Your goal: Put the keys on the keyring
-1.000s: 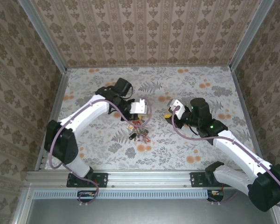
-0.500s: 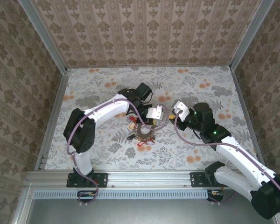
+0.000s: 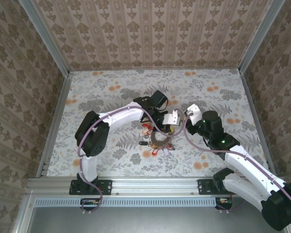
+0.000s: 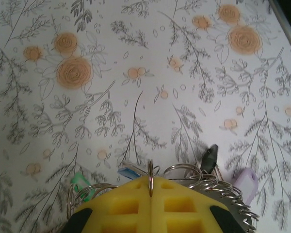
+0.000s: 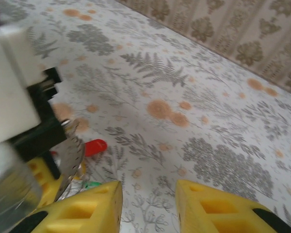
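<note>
The metal keyring goes down toward the floral tablecloth in my left gripper next, then my left gripper opens to release it.
My left gripper (image 4: 150, 190) is shut on the thin wire of the keyring (image 4: 150, 174), which stands edge-on between the yellow pads. Small split rings crowd round it, with keys fringing them: a blue head (image 4: 128, 171), a green one (image 4: 79, 183), a black one (image 4: 211, 156) and a lilac one (image 4: 246, 180). From above, the left gripper (image 3: 170, 121) is at mid-table with the keyring bunch (image 3: 156, 141) just below-left of it. My right gripper (image 3: 190, 112) sits close to its right. Its jaws (image 5: 149, 204) stand open with nothing between them; a red key head (image 5: 94, 146) lies ahead-left.
The floral tablecloth (image 3: 106, 97) covers the table, walled by patterned panels on three sides. The left arm's white wrist body (image 5: 9, 87) and a toothed metal piece (image 5: 70, 162) crowd the left of the right wrist view. Bare cloth (image 3: 218, 87) stretches behind and to the right.
The left arm has swung right towards mid-table, taking the keyring bunch along. The right gripper has shifted slightly right and its jaws have spread a little.
</note>
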{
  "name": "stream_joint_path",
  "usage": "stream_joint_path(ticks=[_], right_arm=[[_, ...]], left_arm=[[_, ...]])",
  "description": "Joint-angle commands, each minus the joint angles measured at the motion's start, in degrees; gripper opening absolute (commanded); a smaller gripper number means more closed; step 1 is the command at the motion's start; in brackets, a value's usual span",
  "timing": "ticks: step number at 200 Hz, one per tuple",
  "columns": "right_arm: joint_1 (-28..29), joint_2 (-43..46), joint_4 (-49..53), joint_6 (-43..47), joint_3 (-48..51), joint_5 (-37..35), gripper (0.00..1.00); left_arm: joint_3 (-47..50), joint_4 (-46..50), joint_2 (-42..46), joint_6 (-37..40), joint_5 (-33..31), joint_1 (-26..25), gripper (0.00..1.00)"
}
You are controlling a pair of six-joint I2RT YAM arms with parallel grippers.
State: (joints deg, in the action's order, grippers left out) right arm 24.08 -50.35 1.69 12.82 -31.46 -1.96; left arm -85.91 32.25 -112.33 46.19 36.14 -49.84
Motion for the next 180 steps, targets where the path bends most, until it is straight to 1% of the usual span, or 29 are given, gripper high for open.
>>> stream_joint_path(ticks=[1,25,37,73,84,89,101,107,121,136,144,158,170,180], right_arm=[[-0.82,0.70,-1.94,-5.11,0.44,-8.54,0.37],[-2.37,1.30,-1.44,-10.20,0.94,-15.55,0.40],[-4.05,1.95,-1.10,-12.99,1.56,-17.25,0.42],[-9.39,3.83,-1.74,-18.00,4.32,-13.12,0.44],[-10.23,4.12,-1.90,-18.65,4.76,-12.42,0.44],[-10.46,4.13,-1.85,-18.93,4.85,-12.15,0.45],[-11.04,4.15,-1.86,-19.39,4.92,-11.87,0.45],[-11.31,4.06,-2.00,-19.66,5.01,-11.77,0.45],[-11.68,4.03,-2.55,-19.56,5.07,-11.18,0.45],[-12.16,3.95,-3.38,-19.32,5.21,-10.75,0.47],[-12.28,3.88,-3.96,-19.11,5.27,-10.55,0.49],[-12.43,3.69,-5.46,-17.29,5.42,-9.39,0.52],[-12.47,3.55,-6.89,-15.16,5.62,-7.43,0.56],[-12.51,3.43,-8.24,-13.46,5.71,-6.12,0.60]], left_arm=[[0.14,-3.55,-2.12,-4.05,4.10,-1.50,0.03],[0.81,-6.18,-3.00,-6.61,4.40,-1.88,0.03],[1.54,-7.76,-2.83,-7.87,4.64,-1.88,0.05],[4.43,-12.38,-0.99,-10.53,4.72,-1.42,0.11],[5.24,-13.58,-0.23,-11.10,5.05,-0.99,0.13],[5.57,-14.07,0.19,-11.44,5.10,-0.83,0.17],[6.59,-15.45,1.30,-11.93,5.37,-0.37,0.19],[7.34,-16.72,2.13,-12.47,5.44,-0.18,0.25],[9.53,-19.47,4.48,-13.11,6.49,0.54,0.26],[12.81,-25.28,7.87,-16.39,7.14,2.03,0.26],[15.30,-29.65,9.84,-18.49,7.10,3.03,0.26],[19.89,-37.45,13.75,-22.62,6.50,5.11,0.27],[23.94,-43.95,17.08,-26.13,4.80,7.27,0.27],[27.13,-49.00,19.94,-28.78,3.05,9.14,0.33]])
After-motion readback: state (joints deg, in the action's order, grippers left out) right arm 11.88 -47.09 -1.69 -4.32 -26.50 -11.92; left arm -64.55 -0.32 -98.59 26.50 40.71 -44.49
